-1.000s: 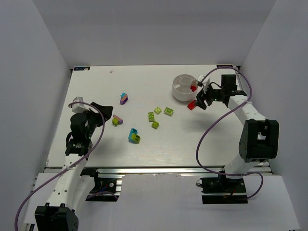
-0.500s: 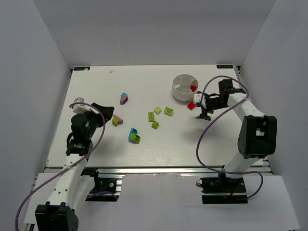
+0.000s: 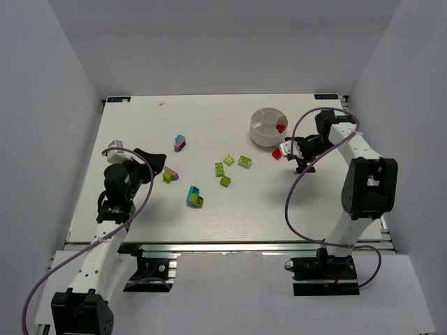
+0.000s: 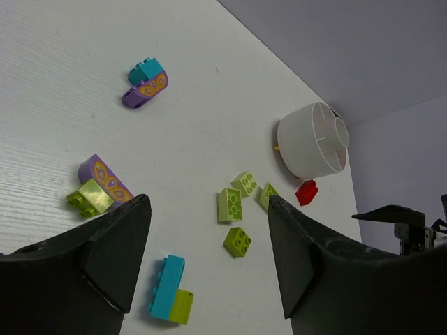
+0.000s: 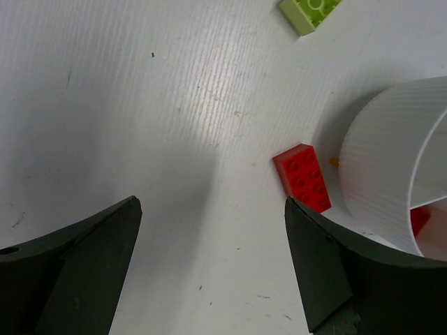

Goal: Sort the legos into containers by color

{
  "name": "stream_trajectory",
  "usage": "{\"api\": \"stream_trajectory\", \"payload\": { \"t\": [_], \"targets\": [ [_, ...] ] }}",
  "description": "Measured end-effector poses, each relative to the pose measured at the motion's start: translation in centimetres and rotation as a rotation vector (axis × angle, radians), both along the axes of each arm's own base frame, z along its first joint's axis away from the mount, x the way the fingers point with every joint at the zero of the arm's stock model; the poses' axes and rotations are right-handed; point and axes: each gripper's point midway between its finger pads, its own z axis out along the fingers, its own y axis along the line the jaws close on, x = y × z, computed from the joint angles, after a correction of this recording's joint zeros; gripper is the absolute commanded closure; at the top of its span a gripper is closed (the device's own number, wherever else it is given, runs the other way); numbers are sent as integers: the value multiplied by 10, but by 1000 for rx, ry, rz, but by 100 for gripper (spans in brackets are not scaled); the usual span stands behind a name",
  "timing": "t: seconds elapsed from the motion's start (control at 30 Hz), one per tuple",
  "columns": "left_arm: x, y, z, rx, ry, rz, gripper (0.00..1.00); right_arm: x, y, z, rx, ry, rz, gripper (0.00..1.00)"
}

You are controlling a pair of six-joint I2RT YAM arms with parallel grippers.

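The robot will next move its right gripper down and to the left in the top view onto the loose red brick (image 5: 303, 178), since the brick lies below the gripper on that side.
The containers are one round white dish (image 3: 265, 120) with wedge compartments at the back right; a red brick (image 3: 281, 128) lies in one wedge. A second red brick (image 3: 277, 153) lies on the table against the dish wall (image 5: 391, 167), just ahead of my right finger, as the right wrist view shows (image 5: 302, 176). My right gripper (image 3: 297, 155) (image 5: 211, 206) is open and empty over bare table. Green bricks (image 3: 225, 181) (image 4: 237, 241) and a cyan-green clump (image 3: 194, 197) (image 4: 170, 289) lie mid-table. My left gripper (image 3: 155, 162) (image 4: 208, 209) hangs open and empty to the left of them.
A cyan-purple clump (image 3: 179, 143) (image 4: 145, 82) and a purple-green clump (image 3: 169, 174) (image 4: 98, 187) lie on the left half. More green bricks (image 3: 245, 162) (image 4: 230, 204) sit left of the dish. White walls enclose the table on three sides.
My right gripper has opened wider and its wrist has swung round and down beside the red brick on the table. The left arm and the bricks have stayed put.
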Motion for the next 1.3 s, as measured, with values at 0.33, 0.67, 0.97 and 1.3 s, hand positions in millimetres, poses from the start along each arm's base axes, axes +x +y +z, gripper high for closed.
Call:
{"api": "stream_trajectory", "payload": {
  "t": [0.33,0.67,0.97,1.3],
  "targets": [
    [0,-1,-5,18,11,-11,22,8,-3,-15,-109,13,44,22],
    [1,0,-9,41,17,-18,22,34,-3,-25,-197,-35,70,22],
    [4,-1,-21,50,57,-25,22,47,17,-34,-235,-90,124,23],
    [7,-2,-26,56,67,-34,22,63,41,-56,-309,-159,191,28]
  ]
}}
